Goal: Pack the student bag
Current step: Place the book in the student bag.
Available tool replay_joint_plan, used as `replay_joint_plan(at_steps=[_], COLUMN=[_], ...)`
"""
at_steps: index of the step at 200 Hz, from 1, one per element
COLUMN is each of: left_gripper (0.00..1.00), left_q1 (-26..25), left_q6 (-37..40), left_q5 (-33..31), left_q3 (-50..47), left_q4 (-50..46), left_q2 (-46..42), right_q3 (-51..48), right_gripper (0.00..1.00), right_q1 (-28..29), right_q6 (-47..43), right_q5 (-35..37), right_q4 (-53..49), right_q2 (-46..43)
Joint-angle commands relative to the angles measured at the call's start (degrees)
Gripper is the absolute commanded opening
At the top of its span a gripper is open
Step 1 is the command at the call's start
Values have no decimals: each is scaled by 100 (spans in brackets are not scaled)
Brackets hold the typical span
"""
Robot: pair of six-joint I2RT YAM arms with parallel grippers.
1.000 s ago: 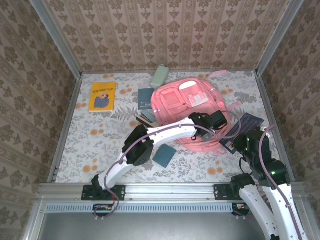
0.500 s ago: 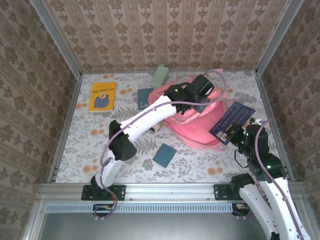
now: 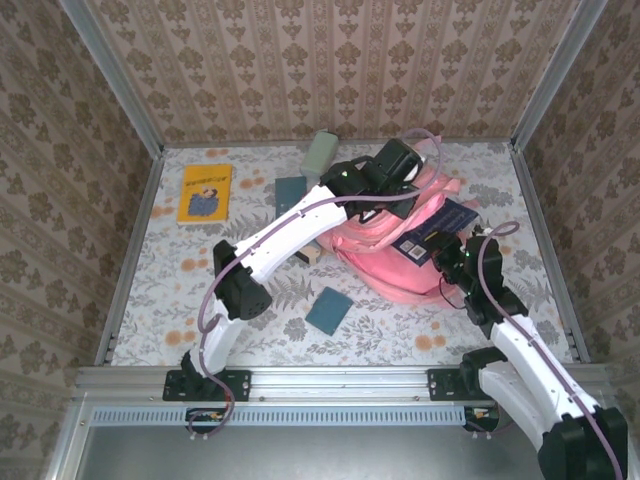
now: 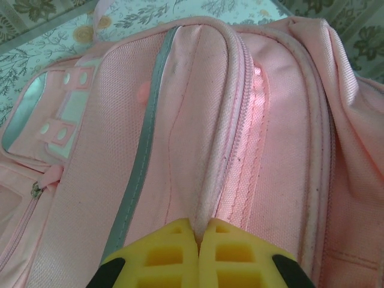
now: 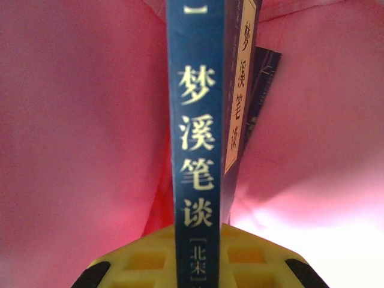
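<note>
The right gripper pushes the dark blue book [image 3: 435, 228] outward, deeper into the bag's opening [image 3: 390, 256], to release it there next, since the book's cover sticks out past the bag's raised edge.
The student bag [image 3: 385, 262] is a big pink backpack lying at the middle right of the table. My left gripper [image 3: 398, 205] reaches over its far side. In the left wrist view the yellow fingers [image 4: 162, 255] are shut on a pale piped seam of the bag [image 4: 180, 108], holding that edge up. My right gripper [image 3: 452, 258] is shut on a dark blue book [image 3: 435, 228] at the bag's right side. In the right wrist view the book's spine [image 5: 195, 150] stands upright between the yellow fingers [image 5: 252, 255], with pink bag fabric [image 5: 78, 150] close on both sides.
A yellow book [image 3: 205, 192] lies at the far left. A grey-green case [image 3: 320, 152] and a dark teal book [image 3: 290, 190] sit behind the bag's left side. A small teal booklet [image 3: 329, 310] lies in front. Metal rails and patterned walls enclose the table.
The left arm rose, pinching and lifting a seam of the bag. The right gripper carried the blue book left, up against the bag.
</note>
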Motion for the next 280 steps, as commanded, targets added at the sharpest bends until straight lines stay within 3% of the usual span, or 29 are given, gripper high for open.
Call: replay_joint_plan(at_steps=[1,116,163,170,179,189,245,280], left_gripper=[0,0,0,0,0,0,0,0], left_q1=[-37,-159,-195,-186,-181,-181,-85,-56], left_q6=[-225,-366,-357,-350,-346,-357,-419,-436], left_q5=[245,446,454,428,393,363,375,431], left_q3=[485,450,354,339,310,254,61,44], left_q4=[415,461,520,514,505,522,681,698], left_q2=[-132,-168,-212,-221,-230,-251,-291,-232], right_q3=[-154,700,1076,1113,1184,1360,1278,1040], right_gripper=[0,0,0,10,31,46,62,65], right_q1=[10,370,427,427,426,437,389,353], right_q6=[737,1198,1081,1111,1149,1038,253,-336], right_q5=[59,470,482,390,251,98,46,50], right_q4=[1661,3886,3805,3671,3184,2374,402,-735], right_q2=[352,3507,4201,4232,4186,4044,3046,2113])
